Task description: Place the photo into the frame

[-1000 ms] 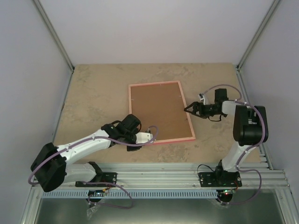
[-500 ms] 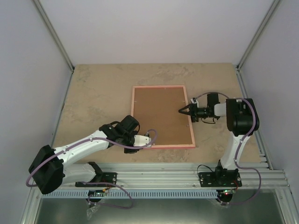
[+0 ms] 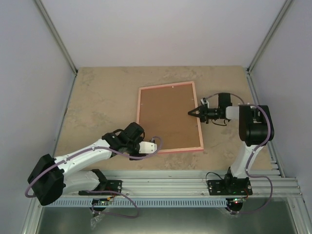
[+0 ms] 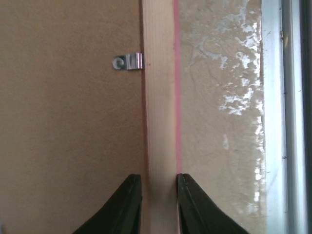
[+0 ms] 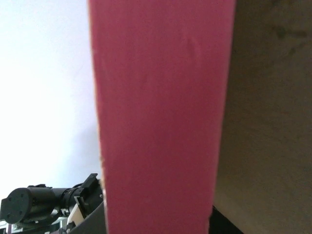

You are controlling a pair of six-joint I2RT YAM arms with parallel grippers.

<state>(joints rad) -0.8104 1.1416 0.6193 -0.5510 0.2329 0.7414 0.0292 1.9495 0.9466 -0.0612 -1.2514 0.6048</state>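
The frame's backing faces up, so my right gripper will next go up with the frame's pink bar, turn the frame [image 3: 168, 117] over, lower it onto the middle of the tabletop and let it go.
The pink frame [image 3: 168, 117] is held back-up above the table, its brown backing board [image 4: 68, 122] filling the opening under a small metal clip [image 4: 127, 62]. My left gripper [image 3: 157, 145] is shut on the frame's near rail [image 4: 159, 97], one finger on each side of the wood. At the frame's right edge my right gripper [image 3: 191, 112] has its jaws against both sides of the pink rail [image 5: 161, 122], which fills the right wrist view. The photo is not in view.
The frame is held above a tan stone-patterned tabletop [image 3: 102, 102]. An aluminium rail [image 3: 170, 183] runs along the near edge. Pale walls [image 3: 161, 29] stand at the back and on both sides.
My right gripper has gone from open beside the frame to shut on its right rail. The frame has turned slightly in the air, and my left arm has barely moved.
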